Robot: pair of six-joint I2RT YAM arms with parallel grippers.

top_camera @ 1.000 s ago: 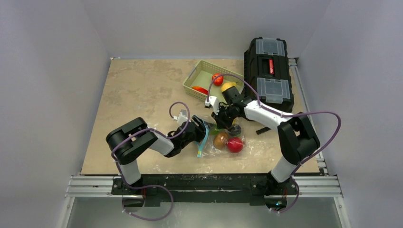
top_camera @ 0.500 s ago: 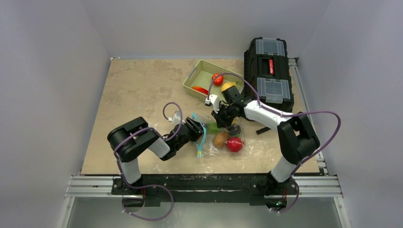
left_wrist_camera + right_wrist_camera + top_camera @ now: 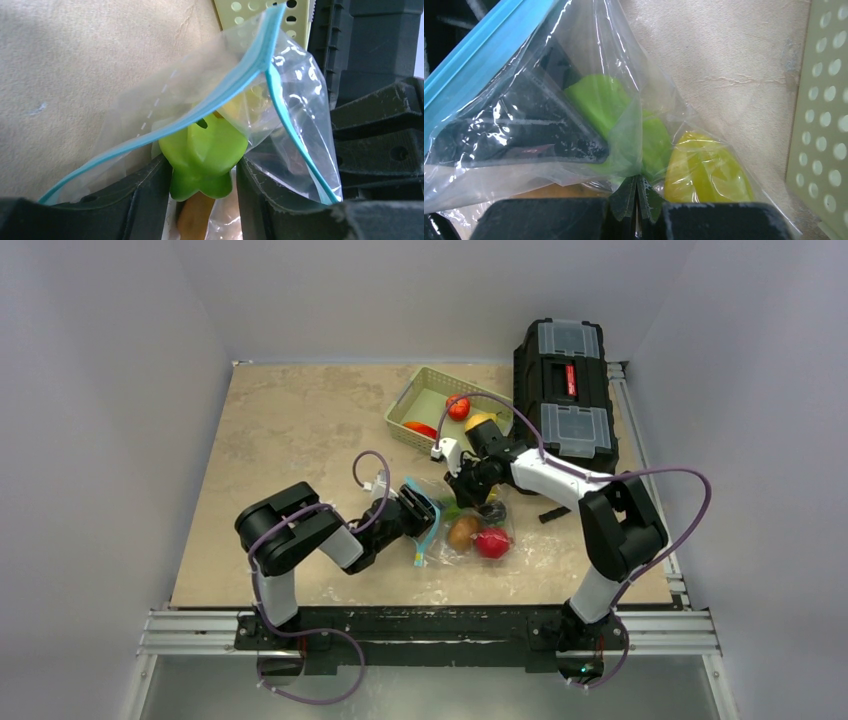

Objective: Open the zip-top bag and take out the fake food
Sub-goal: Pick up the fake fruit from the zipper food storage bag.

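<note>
My left gripper will next lift from the bag's opening and go outward over the basket's bottom point(image 3: 428, 402) beside the red fruit. It will release the green piece there, as that part of the bottom is bare.
The zip-top bag point(image 3: 478, 533) lies in front of the arms, its teal zip strip point(image 3: 250, 65) parted. My left gripper point(image 3: 415, 510) reaches into the mouth. In the left wrist view its jaws point(image 3: 202, 172) close on a green piece of fake food point(image 3: 205, 145), both fingers touching it. My right gripper point(image 3: 470, 485) is shut on a fold of the bag's clear film point(image 3: 638, 192). Through the film I see a yellow piece point(image 3: 706, 170) and the green one point(image 3: 596, 100). A red piece point(image 3: 492, 543) and a brown one point(image 3: 462, 533) rest deeper in the bag.
A pale green basket point(image 3: 403, 398) stands behind the bag and holds a red fruit point(image 3: 457, 407), a yellow-orange one point(image 3: 480, 423) and another red piece point(image 3: 420, 429). A black toolbox point(image 3: 565, 380) sits at the back right. A small black object point(image 3: 552, 512) lies right of the bag.
The left arm has shifted slightly right, and its gripper drew back a little, then pushed into the bag mouth again. The right gripper has held still on the film.
</note>
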